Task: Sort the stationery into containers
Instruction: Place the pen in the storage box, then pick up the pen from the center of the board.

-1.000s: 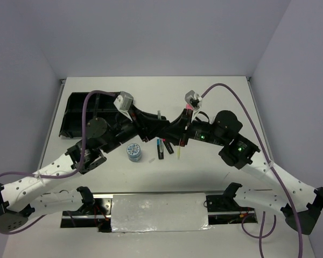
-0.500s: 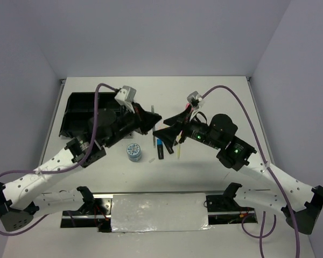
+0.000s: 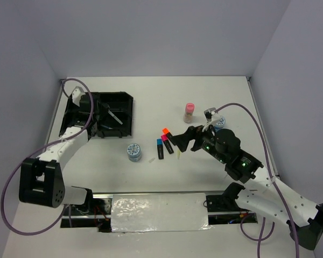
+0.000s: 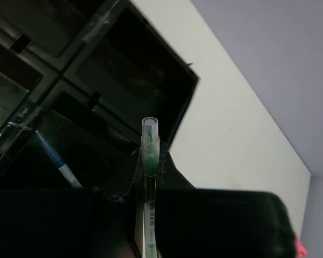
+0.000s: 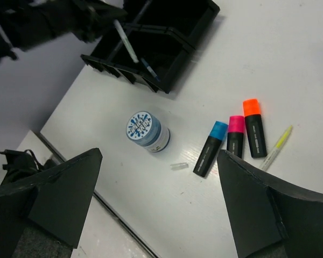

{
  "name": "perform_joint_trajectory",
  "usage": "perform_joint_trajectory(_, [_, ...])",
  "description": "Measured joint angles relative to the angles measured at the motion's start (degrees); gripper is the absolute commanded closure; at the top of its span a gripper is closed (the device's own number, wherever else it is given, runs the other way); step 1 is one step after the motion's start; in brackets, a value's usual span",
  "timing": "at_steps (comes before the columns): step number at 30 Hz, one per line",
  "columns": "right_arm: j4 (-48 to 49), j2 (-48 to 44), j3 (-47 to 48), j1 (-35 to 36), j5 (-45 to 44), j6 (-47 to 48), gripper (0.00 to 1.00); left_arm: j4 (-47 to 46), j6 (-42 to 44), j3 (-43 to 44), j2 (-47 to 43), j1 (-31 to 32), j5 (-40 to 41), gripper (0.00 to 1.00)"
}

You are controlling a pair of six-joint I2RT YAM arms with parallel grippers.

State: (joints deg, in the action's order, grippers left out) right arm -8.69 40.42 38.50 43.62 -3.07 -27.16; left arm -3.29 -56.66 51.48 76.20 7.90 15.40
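One section of the black tray already has another pen in it, so my left gripper should first go down over that section (image 3: 113, 124) (image 4: 63, 152) and then let go of the thin white pen.
My left gripper (image 4: 149, 166) is shut on a thin white pen (image 4: 149, 141) with a green core and a clear cap. It holds the pen (image 3: 114, 115) over the black tray (image 3: 126, 103); another pen (image 5: 148, 67) lies in a compartment. My right gripper (image 5: 161, 188) hangs open and empty above the table's middle. Below it lie a round blue-white tin (image 5: 146, 131), blue-capped (image 5: 211, 146), pink-capped (image 5: 236, 135) and orange-capped markers (image 5: 254, 126), a yellow-green pen (image 5: 277, 146) and a tiny white bit (image 5: 178, 165).
A pink-capped bottle (image 3: 189, 112) stands behind the markers. A second tin (image 3: 219, 123) shows partly behind the right arm's cable. The table's left edge runs close beside the tray. A foil-covered block (image 3: 159, 212) lies between the arm bases.
The two grippers met at the table's middle, then parted. The left one shut and carried the pen left over the tray. The right one opened and drew back to the right.
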Motion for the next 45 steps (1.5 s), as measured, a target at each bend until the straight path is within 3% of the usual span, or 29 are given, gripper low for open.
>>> perform_joint_trajectory(3, [0.15, -1.77, -0.61, 0.0, 1.11, -0.28, 0.04, -5.22, -2.08, -3.72, 4.26, -0.31, 1.49, 0.88])
perform_joint_trajectory(9, [2.54, -2.82, -4.39, -0.02, 7.04, -1.88, 0.04, -15.19, -3.93, -5.55, 8.46, -0.33, 3.61, 0.81])
perform_joint_trajectory(14, [2.67, -2.51, -4.87, -0.02, 8.52, -1.95, 0.04, -18.95, -5.14, -6.49, 8.48, -0.59, 4.74, 0.59])
perform_joint_trajectory(15, [2.71, -2.54, -4.87, -0.02, 8.57, -1.95, 0.04, -19.37, -5.33, -6.62, 8.48, -0.72, 4.72, 0.49])
perform_joint_trajectory(18, [2.93, -2.54, -5.11, -0.02, 8.55, -1.95, 0.04, -19.74, -5.64, -6.91, 8.79, -1.14, 4.46, 0.33])
perform_joint_trajectory(23, [2.84, -1.05, -5.07, -0.02, 7.65, -1.77, 0.03, -18.62, -6.62, -6.91, 8.76, -1.51, 3.32, 0.2])
perform_joint_trajectory(29, [-2.99, 10.93, 0.85, -0.52, 1.6, -1.77, 0.05, -9.62, -5.79, -3.67, 3.8, -1.51, 0.55, 0.01])
perform_joint_trajectory(31, [-5.99, 18.12, 4.39, -0.87, -1.4, -2.27, 0.07, -3.28, -4.07, 2.32, 2.49, -1.49, -1.44, 0.01])
perform_joint_trajectory(34, [-9.81, 28.28, 8.92, -1.97, -6.12, -3.96, 0.22, 4.33, -0.15, 11.63, 0.37, -1.51, -5.33, 0.01])
perform_joint_trajectory(35, [-10.64, 31.21, 9.73, -2.36, -7.48, -4.63, 0.31, 6.05, 1.44, 13.66, -0.87, -1.51, -6.75, 0.01])
perform_joint_trajectory(37, [-11.74, 35.1, 10.05, -2.86, -9.33, -5.77, 0.39, 9.14, 4.83, 15.8, -3.93, -1.51, -9.42, 0.01])
perform_joint_trajectory(38, [-12.46, 36.63, 10.05, -3.13, -10.03, -6.25, 0.48, 11.04, 7.15, 16.2, -5.66, -1.51, -10.54, 0.01])
perform_joint_trajectory(45, [-13.14, 44.65, 11.39, -4.81, -11.37, -7.52, 0.51, 23.19, 19.19, 10.93, -11.82, -1.49, -18.97, 0.01])
